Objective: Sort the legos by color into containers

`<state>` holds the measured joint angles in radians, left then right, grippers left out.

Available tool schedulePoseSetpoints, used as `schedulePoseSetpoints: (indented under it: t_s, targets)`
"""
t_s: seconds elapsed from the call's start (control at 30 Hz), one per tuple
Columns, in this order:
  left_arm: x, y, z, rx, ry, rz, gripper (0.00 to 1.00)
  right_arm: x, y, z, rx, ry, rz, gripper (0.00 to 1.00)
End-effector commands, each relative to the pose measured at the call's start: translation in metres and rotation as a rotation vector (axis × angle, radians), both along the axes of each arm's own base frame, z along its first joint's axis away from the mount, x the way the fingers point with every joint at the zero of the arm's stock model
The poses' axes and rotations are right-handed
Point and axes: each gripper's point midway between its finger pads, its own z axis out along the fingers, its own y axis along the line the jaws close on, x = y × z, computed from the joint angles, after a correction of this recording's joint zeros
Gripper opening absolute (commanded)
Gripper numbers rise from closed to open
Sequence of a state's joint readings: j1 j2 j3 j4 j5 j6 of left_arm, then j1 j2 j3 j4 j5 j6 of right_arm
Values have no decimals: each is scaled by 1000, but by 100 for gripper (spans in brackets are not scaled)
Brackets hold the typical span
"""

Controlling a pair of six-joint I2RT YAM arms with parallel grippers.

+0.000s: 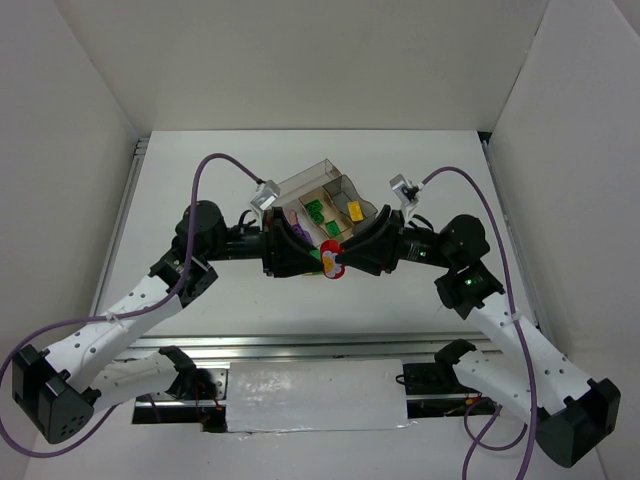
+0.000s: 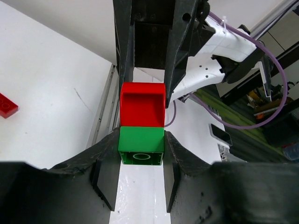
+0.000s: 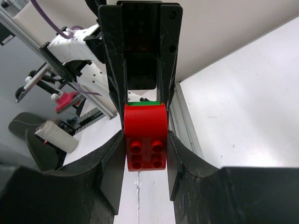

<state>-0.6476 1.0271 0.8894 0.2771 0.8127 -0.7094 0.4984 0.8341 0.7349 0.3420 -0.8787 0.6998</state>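
The container with the matching green legos is outward of my left gripper and below it. I will next pull away from the red lego, go outward, lower the gripper and release there.
A red lego [image 1: 333, 266] and a green lego [image 1: 323, 256] are stuck together and held in the air between both grippers, just in front of the containers [image 1: 322, 174]. My left gripper [image 1: 316, 257] is shut on the green lego [image 2: 141, 145], with the red lego [image 2: 142, 105] beyond it. My right gripper [image 1: 347, 258] is shut on the red lego [image 3: 145, 137]; a sliver of the green lego [image 3: 145, 103] shows behind it. The containers hold green legos [image 1: 318, 211], a yellow lego [image 1: 354, 210] and a purple lego [image 1: 297, 228].
A loose flat red lego [image 2: 7, 105] lies on the white table at the left of the left wrist view. White walls enclose the table on three sides. A metal rail [image 1: 300, 345] runs along the near edge by the arm bases.
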Motion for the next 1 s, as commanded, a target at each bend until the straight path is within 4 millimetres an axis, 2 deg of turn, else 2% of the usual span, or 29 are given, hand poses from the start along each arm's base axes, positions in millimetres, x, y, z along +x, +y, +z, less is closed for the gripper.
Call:
schedulePoseSetpoints:
  t_s: [0.0, 0.03, 0.07, 0.1, 0.17, 0.2, 0.23, 0.3, 0.33, 0.37, 0.4, 0.43, 0.47, 0.5, 0.53, 0.57, 0.63, 0.67, 0.73, 0.77, 0.8, 0.87, 0.97]
  targets:
    - [5, -1, 5, 4, -55, 18, 0, 9, -6, 19, 11, -60, -64, 0]
    - [9, -1, 7, 10, -61, 37, 0, 16, -12, 16, -1, -64, -99, 0]
    - [12, 0, 0, 40, -39, 60, 0, 20, -21, 9, -11, -64, -145, 0]
    - [22, 2, 0, 54, -67, 114, 0, 37, -39, 2, -23, -69, -232, 0]
    - [32, 6, -9, 96, -74, 160, 0, 52, -63, -15, -36, -39, -323, 0]
    - [44, 9, -12, 111, -71, 214, 0, 64, -84, -23, -56, -13, -388, 0]
    - [50, 11, -16, 123, -68, 235, 0, 68, -93, -31, -63, 6, -406, 0]
    - [81, 15, -27, 154, -36, 334, 0, 77, -110, -41, -83, 46, -465, 0]
    - [95, 16, -32, 175, -25, 382, 0, 80, -114, -38, -91, 42, -496, 0]
    - [119, 14, -53, 230, 17, 452, 0, 86, -119, -39, -108, 37, -540, 0]
    - [140, 17, -52, 263, 34, 539, 0, 95, -128, -46, -121, 98, -619, 0]
    - [164, 22, -62, 299, 50, 638, 0, 98, -131, -39, -116, 99, -650, 0]
    - [187, 17, -91, 363, 92, 677, 0, 101, -133, -43, -112, 152, -668, 0]
    - [208, 16, -84, 353, 92, 727, 0, 103, -134, -43, -110, 164, -679, 0]
    - [224, 14, -93, 362, 122, 754, 0, 104, -135, -39, -110, 169, -687, 0]
    - [253, 9, -111, 385, 153, 775, 0, 103, -135, -42, -122, 183, -682, 0]
    - [281, 9, -133, 431, 211, 830, 0, 101, -136, -37, -129, 175, -696, 0]
    - [303, 7, -152, 460, 239, 865, 0, 99, -137, -39, -139, 176, -701, 0]
    - [316, 10, -176, 513, 281, 902, 2, 96, -138, -37, -145, 165, -708, 0]
    - [328, 7, -187, 527, 294, 907, 5, 93, -137, -38, -155, 159, -699, 0]
    - [333, 7, -191, 533, 297, 915, 13, 92, -136, -38, -157, 159, -693, 0]
    - [337, 5, -201, 555, 310, 915, 21, 90, -134, -38, -160, 157, -675, 0]
    - [336, 7, -204, 554, 313, 918, 46, 90, -130, -39, -158, 163, -648, 0]
